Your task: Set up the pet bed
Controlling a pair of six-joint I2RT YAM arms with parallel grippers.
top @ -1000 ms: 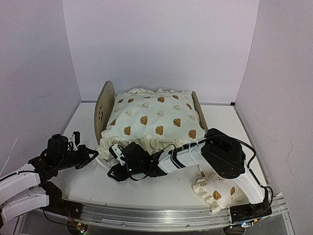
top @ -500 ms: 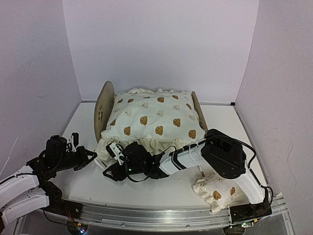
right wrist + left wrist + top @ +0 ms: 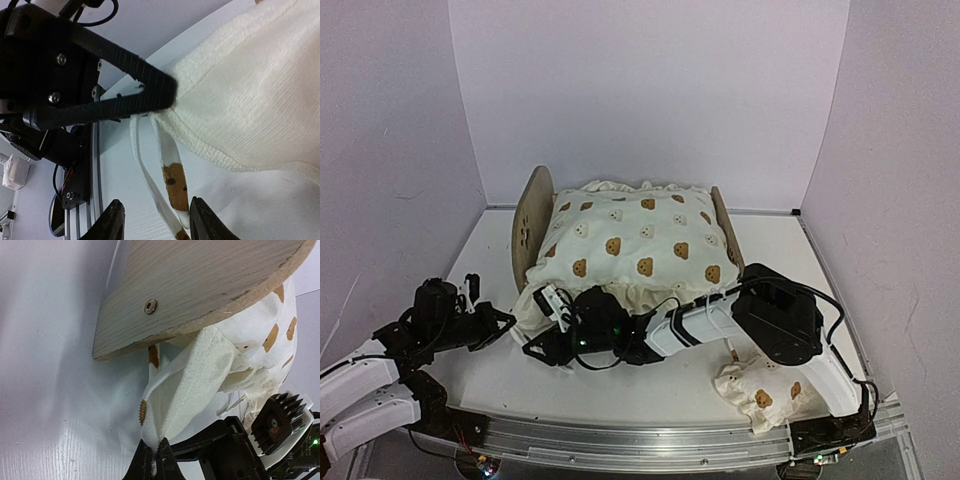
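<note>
My right gripper moves outward from the hanging ties onto the cushion's near edge (image 3: 528, 318) (image 3: 213, 152) beside the headboard next, since my left gripper holds its corner stretched.
The pet bed stands mid-table; its rounded light-wood headboard (image 3: 527, 232) is on the left and its low footboard (image 3: 725, 232) on the right. Its striped base is hidden under the large bear-print cushion (image 3: 640, 245). My left gripper (image 3: 508, 320) is shut on the cushion's near-left corner (image 3: 192, 377), just below the headboard (image 3: 200, 295). My right gripper (image 3: 535, 350) is open, right beside the left one. Two thin cushion ties (image 3: 172, 185) hang between its fingertips (image 3: 114, 220), not clamped. The left finger (image 3: 100, 100) crosses the right wrist view.
A small bear-print pillow (image 3: 760, 395) lies at the near right, by the right arm's base. The right arm (image 3: 720, 318) stretches leftward across the front of the bed. White walls enclose the table on three sides. A metal rail (image 3: 640, 445) runs along the near edge.
My right gripper has moved left along the bed's front and now sits beside the left gripper, around the ties. The left gripper keeps its hold on the corner and has barely moved.
</note>
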